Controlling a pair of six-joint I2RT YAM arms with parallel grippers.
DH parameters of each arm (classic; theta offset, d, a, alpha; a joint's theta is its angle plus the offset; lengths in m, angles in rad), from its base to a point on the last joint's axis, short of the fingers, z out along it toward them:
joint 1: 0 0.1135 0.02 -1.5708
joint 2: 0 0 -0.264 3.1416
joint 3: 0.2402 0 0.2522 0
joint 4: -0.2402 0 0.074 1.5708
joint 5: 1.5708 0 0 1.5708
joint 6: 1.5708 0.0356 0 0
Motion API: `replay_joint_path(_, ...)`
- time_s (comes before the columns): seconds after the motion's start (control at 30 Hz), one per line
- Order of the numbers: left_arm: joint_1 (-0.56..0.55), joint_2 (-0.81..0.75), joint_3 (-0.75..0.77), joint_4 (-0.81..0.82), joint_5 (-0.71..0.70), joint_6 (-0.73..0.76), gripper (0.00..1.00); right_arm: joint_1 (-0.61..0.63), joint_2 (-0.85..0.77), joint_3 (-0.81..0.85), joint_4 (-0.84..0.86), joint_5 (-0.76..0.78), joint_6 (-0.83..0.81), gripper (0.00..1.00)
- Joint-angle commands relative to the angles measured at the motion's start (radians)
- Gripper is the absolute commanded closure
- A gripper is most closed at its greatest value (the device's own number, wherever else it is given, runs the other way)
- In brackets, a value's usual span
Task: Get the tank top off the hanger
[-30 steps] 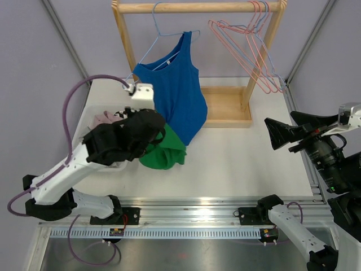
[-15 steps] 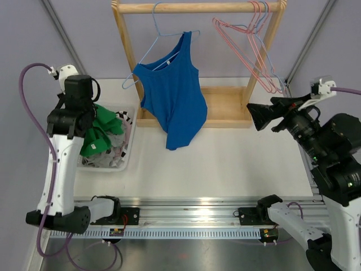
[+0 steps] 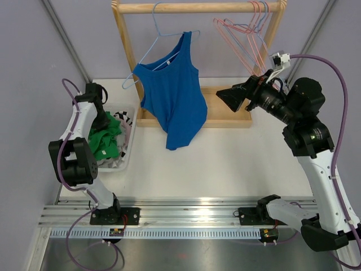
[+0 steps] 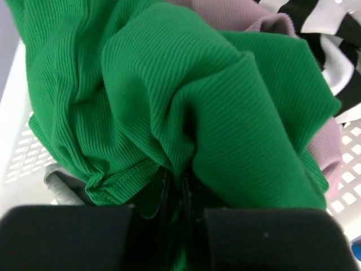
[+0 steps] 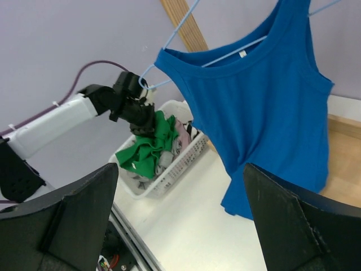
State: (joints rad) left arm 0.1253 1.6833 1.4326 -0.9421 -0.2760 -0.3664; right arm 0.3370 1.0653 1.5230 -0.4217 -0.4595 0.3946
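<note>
I need to move my right gripper to the left in the top view next, onto the bare wire of the hanger, because the hanger's basket-side arm [image 3: 144, 57] [image 5: 171, 39] slopes that way from my right gripper.
A blue tank top [image 3: 175, 101] hangs on a light blue wire hanger [image 3: 141, 60] from the wooden rack's top bar [image 3: 197, 7]. It also shows in the right wrist view [image 5: 265, 107]. My right gripper [image 3: 225, 97] is open and empty, raised to the right of the tank top and apart from it; its jaws [image 5: 179, 175] stand wide. My left gripper [image 3: 103, 121] is down in the white basket [image 3: 127, 155], shut on a fold of a green garment [image 4: 169, 96], seen at the jaws in the left wrist view [image 4: 179, 192].
The basket at the left holds the green garment [image 3: 104, 141] with striped and pink clothes. Several red wire hangers [image 3: 248, 51] hang at the rack's right end, just above my right gripper. The rack's wooden base [image 3: 225, 107] lies behind the tank top.
My left arm carried the green garment from in front of the tank top to the basket and lowered into it. My right arm swung up and left toward the rack.
</note>
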Motion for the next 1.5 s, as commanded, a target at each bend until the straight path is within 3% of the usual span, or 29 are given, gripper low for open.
replay_joint_path(0.0, 0.023, -0.01, 0.037, -0.014, 0.063, -0.017, 0.88, -0.003, 0.016, 0.014, 0.135, -0.068, 0.084, 0.01)
replay_joint_path(0.03, 0.025, -0.026, 0.04, -0.009, 0.084, -0.014, 0.77, -0.004, 0.024, 0.017, 0.152, -0.062, 0.095, 0.0)
replay_joint_path(0.2, 0.033, -0.096, 0.087, -0.02, 0.169, 0.006, 0.47, 0.034, 0.111, 0.086, 0.164, 0.014, 0.17, 0.01)
replay_joint_path(0.23, 0.033, -0.102, 0.11, -0.038, 0.164, 0.006, 0.4, 0.062, 0.123, 0.092, 0.175, 0.078, 0.171, 0.0)
replay_joint_path(0.27, 0.033, -0.129, 0.132, -0.059, 0.162, 0.007, 0.25, 0.092, 0.154, 0.11, 0.175, 0.129, 0.167, 0.01)
replay_joint_path(0.3, 0.033, -0.152, 0.141, -0.063, 0.159, 0.007, 0.18, 0.167, 0.172, 0.121, 0.17, 0.184, 0.152, 0.01)
replay_joint_path(0.4, 0.033, -0.253, 0.163, -0.075, 0.135, 0.014, 0.02, 0.241, 0.269, 0.178, 0.175, 0.349, 0.17, 0.0)
replay_joint_path(0.63, 0.019, -0.479, 0.163, -0.107, 0.135, 0.044, 0.01, 0.396, 0.554, 0.439, 0.129, 0.678, 0.144, 0.0)
replay_joint_path(0.83, -0.044, -0.67, 0.011, -0.028, 0.173, 0.063, 0.01, 0.456, 0.904, 0.877, -0.014, 0.817, 0.07, 0.01)
replay_joint_path(1.0, -0.096, -0.72, -0.053, 0.003, 0.189, 0.078, 0.01, 0.461, 1.166, 1.232, -0.051, 0.857, 0.021, 0.01)
replay_joint_path(1.2, -0.148, -0.735, -0.103, 0.02, 0.193, 0.084, 0.01, 0.461, 1.242, 1.252, 0.084, 0.944, -0.103, 0.02)
replay_joint_path(1.33, -0.161, -0.748, -0.103, 0.022, 0.192, 0.089, 0.01, 0.461, 1.211, 1.197, 0.047, 0.984, -0.154, 0.2)
replay_joint_path(1.47, -0.167, -0.748, -0.093, 0.014, 0.204, 0.092, 0.01, 0.461, 1.116, 1.086, 0.035, 1.004, -0.186, 0.3)
